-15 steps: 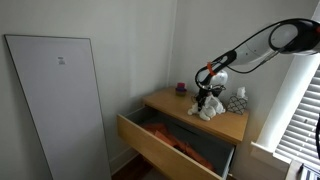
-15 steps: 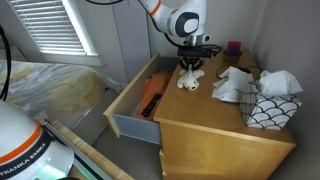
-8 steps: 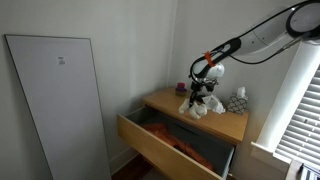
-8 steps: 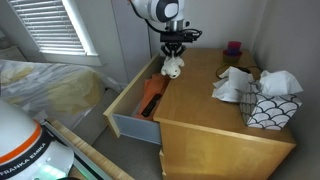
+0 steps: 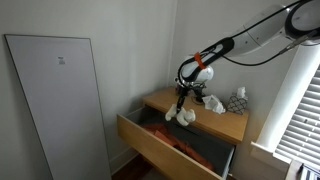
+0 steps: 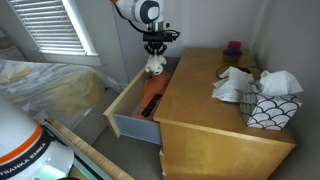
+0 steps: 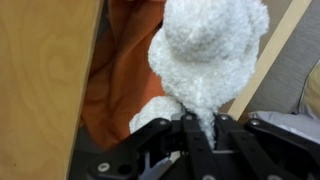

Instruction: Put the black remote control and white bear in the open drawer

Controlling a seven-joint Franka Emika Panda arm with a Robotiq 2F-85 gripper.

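Observation:
The gripper lowers toward the orange cloth (image 7: 125,60) in the open drawer next and releases the white bear there, because it still hangs in the air above.
My gripper (image 5: 183,96) is shut on the white bear (image 5: 180,115), a floppy cream plush that hangs from the jaws in the air over the open drawer (image 5: 150,143). In an exterior view the bear (image 6: 155,66) hangs above the back end of the light wood drawer (image 6: 125,100). In the wrist view the bear (image 7: 207,55) fills the middle, pinched between the black fingers (image 7: 201,128). A dark slim object (image 6: 153,102), perhaps the black remote control, lies in the drawer on orange cloth (image 7: 125,60).
On the dresser top (image 6: 200,100) are a white crumpled cloth (image 6: 232,82), a white tissue box with a black scale pattern and a small purple item (image 6: 233,46). A white panel (image 5: 55,100) leans on the wall. A bed (image 6: 40,85) stands beside the dresser.
My gripper has lifted the white bear off the dresser top and carried it sideways, off the top and out over the open drawer.

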